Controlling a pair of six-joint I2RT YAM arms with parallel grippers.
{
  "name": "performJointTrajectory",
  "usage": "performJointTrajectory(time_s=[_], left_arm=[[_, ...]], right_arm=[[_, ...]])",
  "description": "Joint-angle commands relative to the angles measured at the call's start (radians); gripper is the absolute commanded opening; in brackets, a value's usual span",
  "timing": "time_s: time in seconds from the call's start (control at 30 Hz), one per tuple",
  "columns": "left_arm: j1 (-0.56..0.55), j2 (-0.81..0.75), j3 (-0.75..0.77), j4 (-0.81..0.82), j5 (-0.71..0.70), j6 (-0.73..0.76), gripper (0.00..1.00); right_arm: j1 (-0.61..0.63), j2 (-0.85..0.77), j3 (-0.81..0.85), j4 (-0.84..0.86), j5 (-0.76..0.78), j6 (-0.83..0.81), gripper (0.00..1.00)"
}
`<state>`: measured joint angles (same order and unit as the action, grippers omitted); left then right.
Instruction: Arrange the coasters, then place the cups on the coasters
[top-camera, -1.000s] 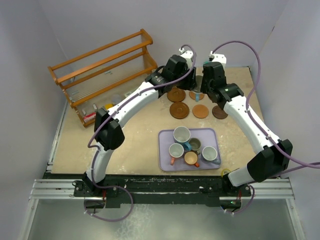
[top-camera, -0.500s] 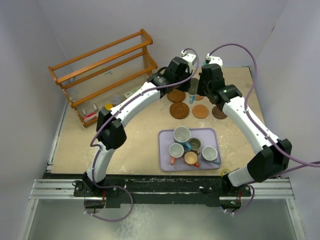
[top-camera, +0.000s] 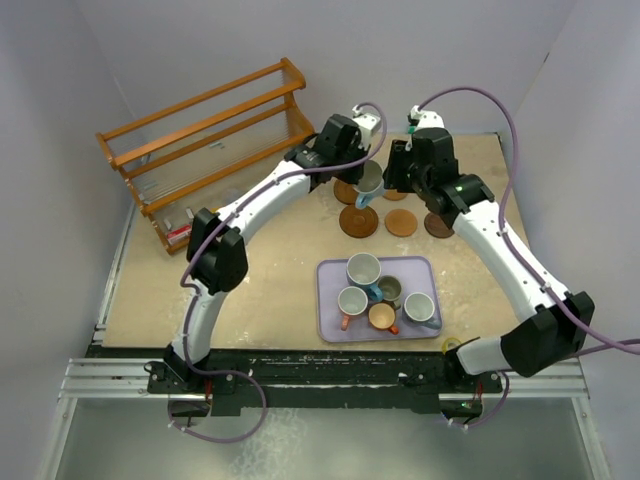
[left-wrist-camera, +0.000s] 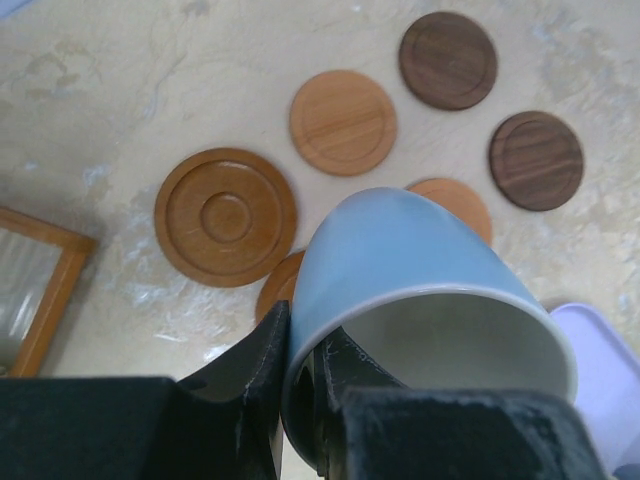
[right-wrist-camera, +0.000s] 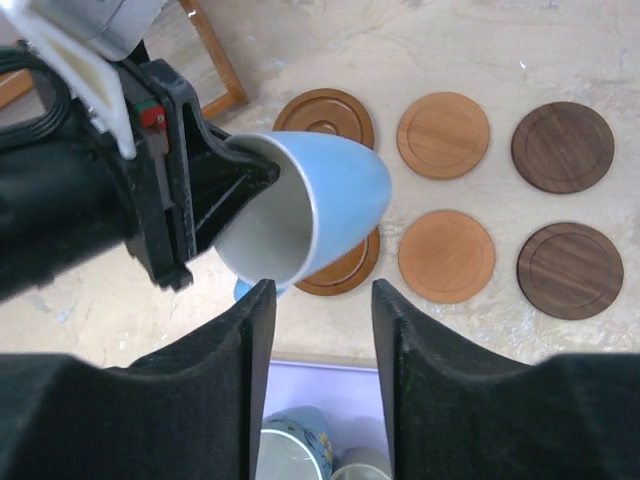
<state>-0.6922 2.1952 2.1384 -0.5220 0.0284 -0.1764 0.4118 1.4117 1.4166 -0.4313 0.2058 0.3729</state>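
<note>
The far rimmed coaster (top-camera: 345, 192) (left-wrist-camera: 225, 217) is empty, so I should move my left gripper left in the top view, lower the light-blue cup onto it and let go.
A light-blue cup (left-wrist-camera: 400, 250) with a pale inside hangs tilted above the coasters, and my left gripper (left-wrist-camera: 300, 340) is shut on its rim, one finger inside and one outside. From above, that cup (top-camera: 369, 183) sits between both wrists. My right gripper (right-wrist-camera: 320, 290) stands open higher than the cup (right-wrist-camera: 330, 195), not touching it. Several round wooden coasters lie in two rows: a rimmed brown one (right-wrist-camera: 323, 115), light ones (right-wrist-camera: 443, 134) (right-wrist-camera: 446, 255), dark ones (right-wrist-camera: 563, 146) (right-wrist-camera: 571, 270), and one (right-wrist-camera: 350, 270) partly hidden under the cup. Other cups (top-camera: 363, 268) stand on the tray.
A lavender tray (top-camera: 330, 325) near the arms holds several cups, among them an orange one (top-camera: 381, 317) and a grey-olive one (top-camera: 390, 290). A wooden rack (top-camera: 210, 140) with small items stands at the back left. Grey walls close in the table.
My left gripper shut on the blue cup's rim and my right gripper then opened off it. The cup has moved left and tilted over.
</note>
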Motion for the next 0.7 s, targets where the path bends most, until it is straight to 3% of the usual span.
performJointTrajectory(time_s=[0.0,0.23,0.67], left_arm=[[0.067,-0.061,0.008,0.132,0.063,0.041,0.03],[0.15,0.016,0.082,0.086,0.125,0.135,0.03],[0.188,0.212,0.333,-0.055,0.199,0.249,0.03]], right_arm=[[-0.016,-0.057,-0.013,0.035,-0.029,-0.034,0.49],[-0.081,-0.094,-0.05,0.025,-0.109,-0.103,0.61],[-0.206,-0.104,-0.108,-0.069,-0.31,-0.281,0.63]])
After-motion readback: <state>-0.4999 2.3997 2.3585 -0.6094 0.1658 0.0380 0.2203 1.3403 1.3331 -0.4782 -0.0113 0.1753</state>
